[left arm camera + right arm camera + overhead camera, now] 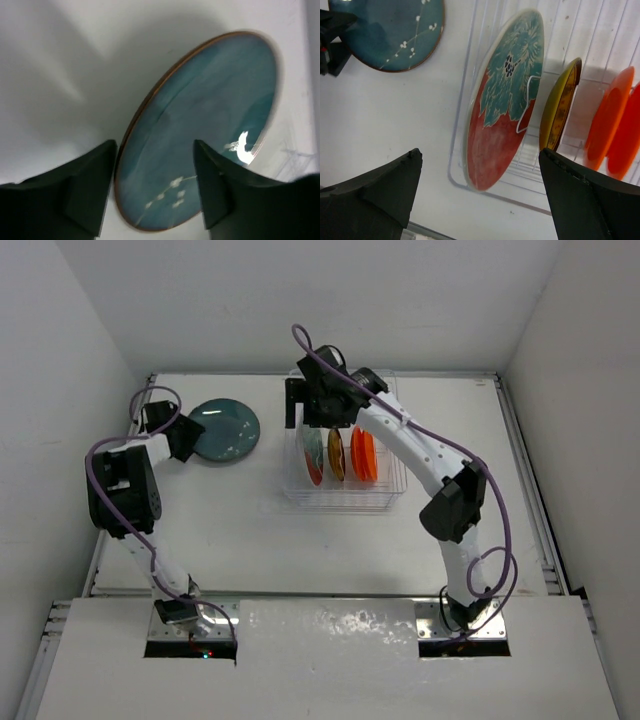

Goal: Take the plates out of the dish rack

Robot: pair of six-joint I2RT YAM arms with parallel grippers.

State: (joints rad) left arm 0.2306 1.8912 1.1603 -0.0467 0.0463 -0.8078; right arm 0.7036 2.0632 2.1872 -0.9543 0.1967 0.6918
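Note:
The robot should next lower its right gripper toward the rack (345, 498) onto the red plate's upper rim (309, 432), because the plate stands upright there between its open fingers.
A teal plate (226, 430) lies flat on the table, left of the dish rack (345, 498). My left gripper (192, 436) is open at the plate's left rim. In the left wrist view the gripper (155, 187) stands over the near edge of the teal plate (205, 120), one finger outside the rim, one above the plate. A red plate with a teal leaf pattern (506, 100), a yellow plate (561, 102) and two orange plates (607, 120) stand upright in the rack (461, 167). My right gripper (480, 200) is open and empty above the red plate (313, 455).
White walls close in the table on the left, back and right. The rack sits in the table's middle back. The right arm's purple cable (455, 445) arches over the right side. The teal plate also shows in the right wrist view (390, 30).

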